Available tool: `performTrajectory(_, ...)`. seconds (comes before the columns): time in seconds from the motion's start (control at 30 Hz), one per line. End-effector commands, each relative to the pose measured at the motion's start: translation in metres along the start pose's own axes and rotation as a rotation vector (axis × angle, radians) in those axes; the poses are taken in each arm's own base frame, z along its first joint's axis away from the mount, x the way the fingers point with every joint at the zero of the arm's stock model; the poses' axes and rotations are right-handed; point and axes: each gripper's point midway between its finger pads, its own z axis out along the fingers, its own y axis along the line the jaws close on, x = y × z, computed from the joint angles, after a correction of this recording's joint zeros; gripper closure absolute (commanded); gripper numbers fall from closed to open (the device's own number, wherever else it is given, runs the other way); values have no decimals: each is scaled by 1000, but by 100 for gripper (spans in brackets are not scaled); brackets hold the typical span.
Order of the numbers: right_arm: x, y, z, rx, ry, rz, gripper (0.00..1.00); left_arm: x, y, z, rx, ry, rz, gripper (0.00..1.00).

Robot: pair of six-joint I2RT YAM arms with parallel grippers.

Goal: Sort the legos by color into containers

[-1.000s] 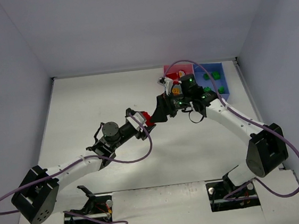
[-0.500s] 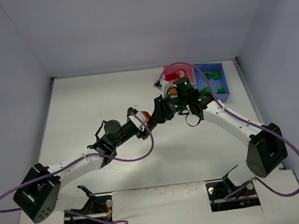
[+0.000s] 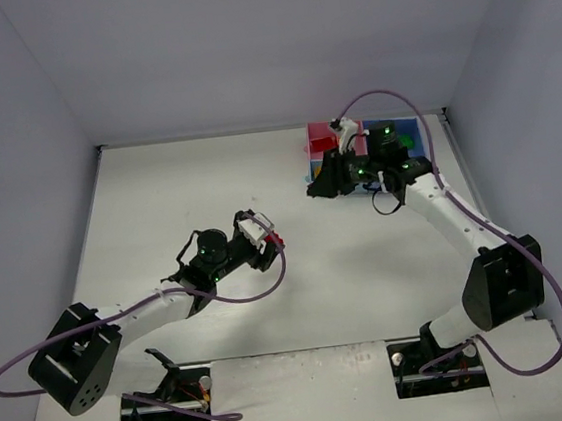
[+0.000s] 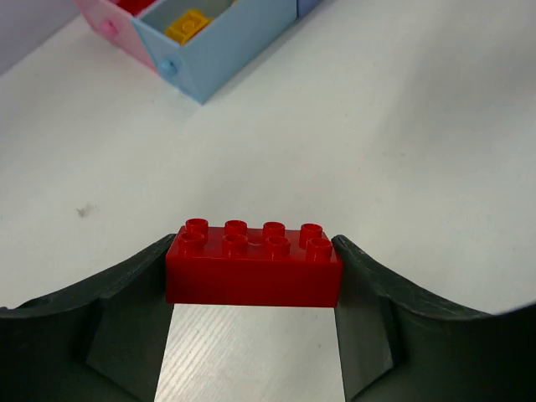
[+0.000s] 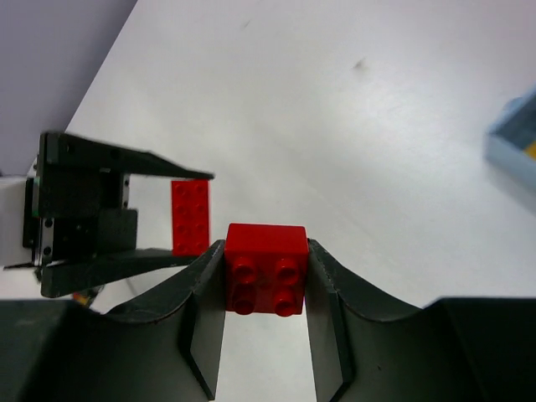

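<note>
The robot's right gripper next needs to swing outward over the red legos, turning toward the back wall, and release, because red legos already lie in the pink tray (image 3: pixel 322 144) outward of it.
My left gripper (image 4: pixel 254 255) is shut on a long red lego (image 4: pixel 254 272), clamped by its two short ends above the white table. From above, that gripper (image 3: pixel 270 240) hangs over the table's middle. My right gripper (image 5: pixel 265 255) is shut on a small square red lego (image 5: pixel 265 270) with its studs facing the camera. In the top view it (image 3: pixel 317 185) hovers at the left edge of the containers. The pink tray (image 3: pixel 322 144) holds red legos. A yellow lego (image 4: pixel 186 25) lies in the light blue tray (image 4: pixel 226 50). Green legos (image 3: pixel 405 142) lie in the medium blue tray (image 3: pixel 419 168).
The joined trays sit at the table's far right, close to the back wall. The right arm's purple cable (image 3: pixel 379 95) loops above them. In the right wrist view the left gripper (image 5: pixel 92 209) shows at left with its long red lego (image 5: pixel 191 216).
The right gripper shut on the small red lego where both grippers met mid-table, then carried it right and back to the trays. The left gripper drew back slightly, keeping the long red lego.
</note>
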Motion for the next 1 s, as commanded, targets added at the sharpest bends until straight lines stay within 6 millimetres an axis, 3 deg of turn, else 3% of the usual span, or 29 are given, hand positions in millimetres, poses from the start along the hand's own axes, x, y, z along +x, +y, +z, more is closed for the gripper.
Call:
performTrajectory(0.0,-61,-11,-25,70,-159,-115,93,-16,5,0,-18,-45,-12,95)
performTrajectory(0.03,-63,-25,-21,105,-156,-105,93,-18,6,-1,-20,-49,-11,95)
performTrajectory(0.07,-78,-32,-24,148,-185,-121,93,-19,6,-1,-19,-54,-10,95)
performTrajectory(0.1,-82,-62,-20,254,-187,-102,93,-25,5,-3,-18,-69,-9,95)
performTrajectory(0.13,-89,-77,-20,310,-197,-96,93,-28,5,-4,-18,-76,-7,95)
performTrajectory(0.17,-107,-85,-23,357,-233,-106,93,-34,4,-7,-14,-92,-5,95)
performTrajectory(0.2,-108,-118,-18,456,-226,-74,93,-37,5,-8,-13,-100,-2,95)
performTrajectory(0.4,-146,-205,-5,681,-273,-22,91,-60,4,-25,-18,-155,6,95)
performTrajectory(0.5,-155,-237,4,733,-291,13,82,-70,2,-34,-18,-179,-1,95)
performTrajectory(0.6,-154,-261,15,773,-284,23,69,-74,0,-42,-17,-194,-7,95)
performTrajectory(0.63,-163,-263,15,777,-303,13,65,-74,-1,-45,-19,-197,-7,95)
performTrajectory(0.7,-162,-271,25,763,-293,15,51,-73,-1,-48,-21,-197,-7,95)
performTrajectory(0.73,-167,-270,26,756,-303,9,45,-72,-2,-49,-21,-197,-6,95)
performTrajectory(0.77,-168,-270,28,745,-303,7,33,-72,-2,-51,-21,-198,-1,95)
performTrajectory(0.83,-167,-270,32,726,-298,10,22,-72,-2,-52,-21,-199,8,95)
performTrajectory(0.9,-171,-261,30,702,-305,6,18,-74,-2,-53,-21,-204,16,95)
performTrajectory(0.93,-163,-260,32,694,-288,14,16,-74,-2,-52,-23,-205,18,95)
performTrajectory(0.97,-171,-247,24,672,-305,5,17,-76,-2,-52,-19,-210,26,95)
